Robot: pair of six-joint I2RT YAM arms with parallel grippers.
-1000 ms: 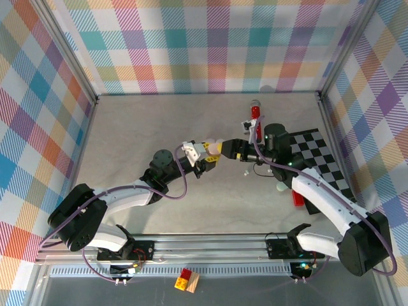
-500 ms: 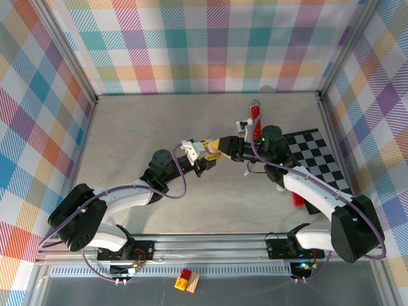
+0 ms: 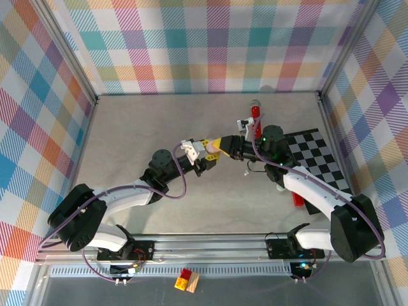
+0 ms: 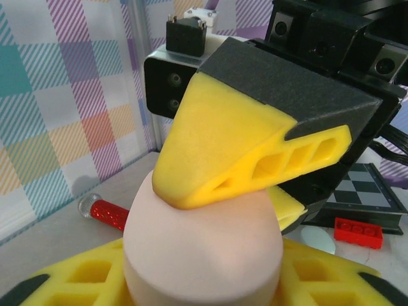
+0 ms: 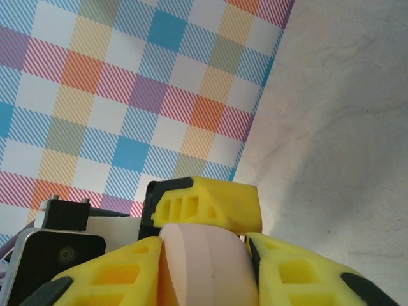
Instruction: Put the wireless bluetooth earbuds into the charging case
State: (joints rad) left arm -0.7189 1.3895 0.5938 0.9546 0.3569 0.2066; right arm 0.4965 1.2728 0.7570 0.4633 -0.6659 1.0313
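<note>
I should next move my right gripper clear of the left gripper, tip it down, lower the case (image 3: 209, 146) to the tabletop below and release it.
A pale pink pebble-shaped charging case (image 3: 209, 146) is held above the middle of the table, where the two grippers meet. My left gripper (image 3: 206, 150) has the case (image 4: 204, 248) between its yellow fingers (image 4: 70, 280). From the other side, my right gripper (image 3: 220, 146) is shut on the same case (image 5: 204, 268), one finger (image 4: 242, 153) pressing on its top. The case's lid looks shut, with a seam line running across it. The earbuds are out of view.
A red cylinder with a silver cap (image 3: 255, 109) lies at the back, just behind the right arm. A black-and-white checkered mat (image 3: 319, 159) is on the right, with a red brick (image 3: 297, 199) at its near edge and a pale disc (image 4: 317, 242) beside it.
My right gripper has moved left to meet the left gripper and its fingers have closed round the case. The left arm has stayed in place.
</note>
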